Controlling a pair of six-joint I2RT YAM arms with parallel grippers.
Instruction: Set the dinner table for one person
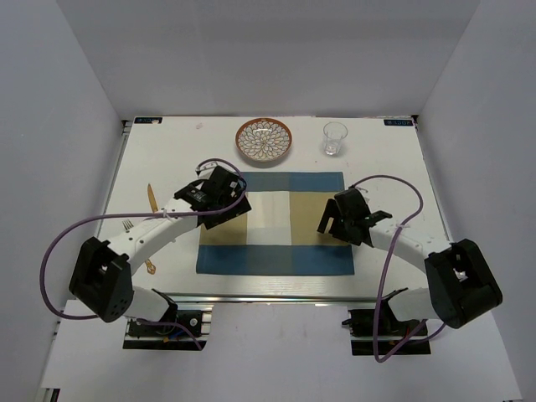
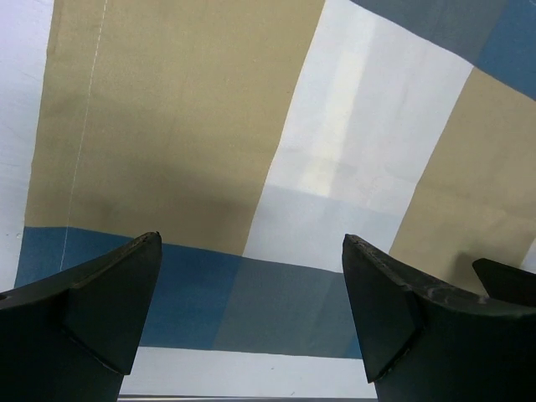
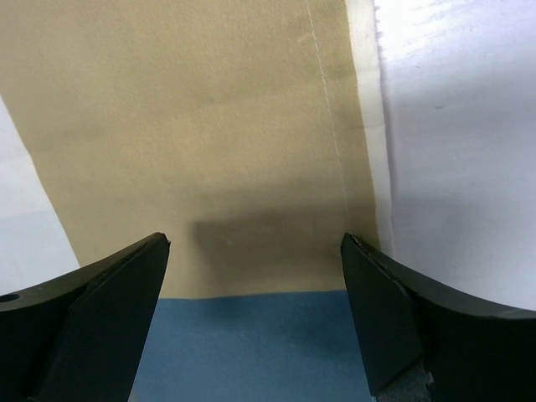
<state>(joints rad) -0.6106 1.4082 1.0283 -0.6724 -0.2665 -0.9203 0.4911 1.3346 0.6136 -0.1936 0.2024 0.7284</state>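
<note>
The flat mat is bare, so the left gripper needs to move outward past the mat next and down onto the plate's rim [image 1: 239, 146], on the plate's side away from the glass.
The dinner table [image 1: 167, 159] is a white top with a metal rail along its near edge. A blue-and-tan checked placemat [image 1: 276, 222] lies flat at its middle. My left gripper [image 1: 237, 203] hovers over the mat's left edge, open, with only cloth [image 2: 167, 126] between the fingers of the gripper [image 2: 251, 239]. Over the mat's right edge my right gripper [image 1: 328, 221] also stands open and holds nothing; in its wrist view the gripper [image 3: 254, 237] frames tan and blue cloth [image 3: 209, 109].
A patterned plate [image 1: 264, 139] with a brown rim and a clear glass [image 1: 334, 138] stand at the back of the table. Gold-coloured cutlery [image 1: 152, 198] and a fork [image 1: 128, 224] lie left of the mat, partly under the left arm.
</note>
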